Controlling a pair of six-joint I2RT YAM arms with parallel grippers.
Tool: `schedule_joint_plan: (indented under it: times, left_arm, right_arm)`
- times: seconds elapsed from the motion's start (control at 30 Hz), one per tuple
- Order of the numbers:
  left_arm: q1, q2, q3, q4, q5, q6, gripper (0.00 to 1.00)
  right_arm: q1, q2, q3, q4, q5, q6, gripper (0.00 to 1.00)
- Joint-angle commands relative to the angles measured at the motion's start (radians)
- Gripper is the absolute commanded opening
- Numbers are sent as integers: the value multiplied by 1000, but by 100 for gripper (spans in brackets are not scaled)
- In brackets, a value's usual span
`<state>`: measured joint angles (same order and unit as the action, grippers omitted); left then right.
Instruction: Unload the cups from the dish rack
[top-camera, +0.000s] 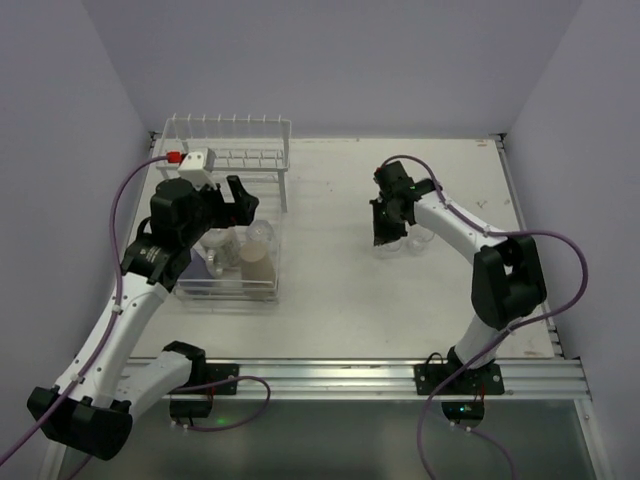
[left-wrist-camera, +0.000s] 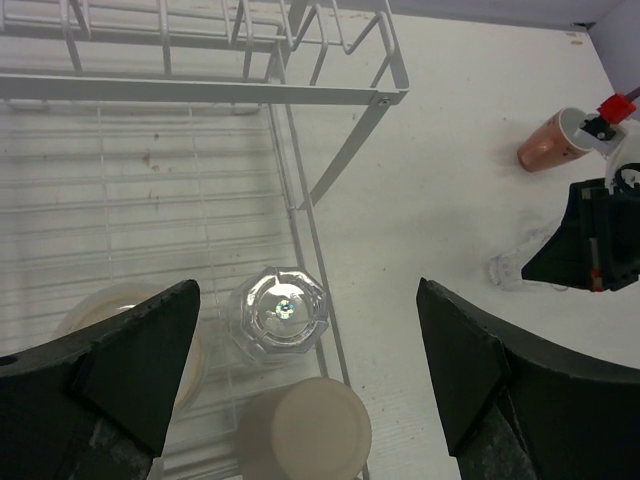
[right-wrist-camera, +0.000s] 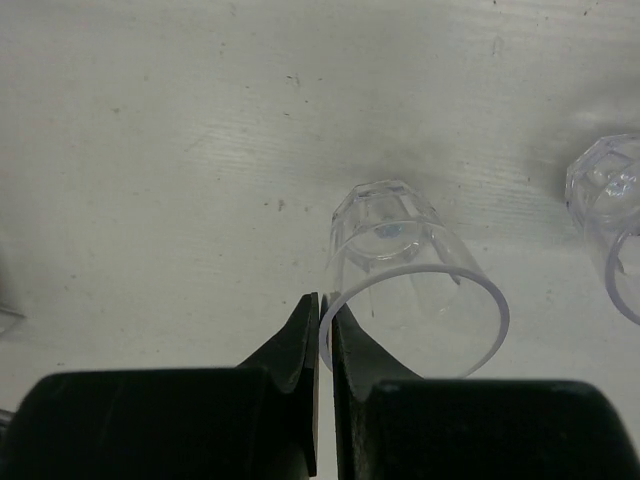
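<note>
The spot (top-camera: 389, 249) (right-wrist-camera: 386, 208) beside the other clear glass is empty, with bare tabletop below my right gripper there, so my right gripper should lower the held glass onto it and let go of the glass's rim.
The white wire dish rack (top-camera: 228, 128) stands at the back left, its lower basket (left-wrist-camera: 150, 200) reaching forward. The basket holds an upturned clear glass (left-wrist-camera: 279, 311), a tan tumbler (left-wrist-camera: 305, 432), a pale cup (left-wrist-camera: 115, 308) partly behind my left finger, and something lavender (top-camera: 212, 265). My left gripper (top-camera: 237, 203) hangs open and empty above them, jaws wide either side of the clear glass (top-camera: 260, 232). My right gripper (right-wrist-camera: 322, 300) is shut on the rim of a clear glass (right-wrist-camera: 400, 255) standing upright on the table right of the rack, one finger inside it. A salmon-pink mug (left-wrist-camera: 547, 143) stands upright on the table.
Another clear glass (right-wrist-camera: 608, 190) stands just right of the held one, and shows in the top view (top-camera: 421, 238). The rack's raised shelf (left-wrist-camera: 200, 92) is just beyond my left gripper. Side walls close the table left and right.
</note>
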<state>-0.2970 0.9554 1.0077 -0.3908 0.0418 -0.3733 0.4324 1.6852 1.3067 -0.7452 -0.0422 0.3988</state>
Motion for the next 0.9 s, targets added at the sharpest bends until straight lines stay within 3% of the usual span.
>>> schedule_joint_plan:
  times: [0.0, 0.43, 0.6, 0.7, 0.77, 0.8, 0.87]
  left_arm:
    - [-11, 2, 5, -57, -36, 31, 93]
    - [-31, -17, -17, -146, -76, 45, 93]
    - [-33, -27, -23, -168, -54, 43, 93]
    - [-37, -30, -24, -183, -57, 37, 93]
    - [-45, -32, -32, -187, -51, 36, 93]
    - [-50, -29, -38, -191, -51, 33, 93]
    - [-68, -27, -44, -198, -52, 31, 92]
  right_arm:
    - [23, 66, 67, -19, 105, -29, 0]
    - [72, 229, 147, -77, 286, -20, 1]
    - [77, 188, 146, -72, 317, -15, 41]
    - [80, 159, 154, -80, 309, -20, 47]
    - [81, 125, 164, -97, 303, -23, 59]
    - [85, 111, 167, -100, 304, -23, 71]
    - [86, 56, 169, -111, 301, -23, 75]
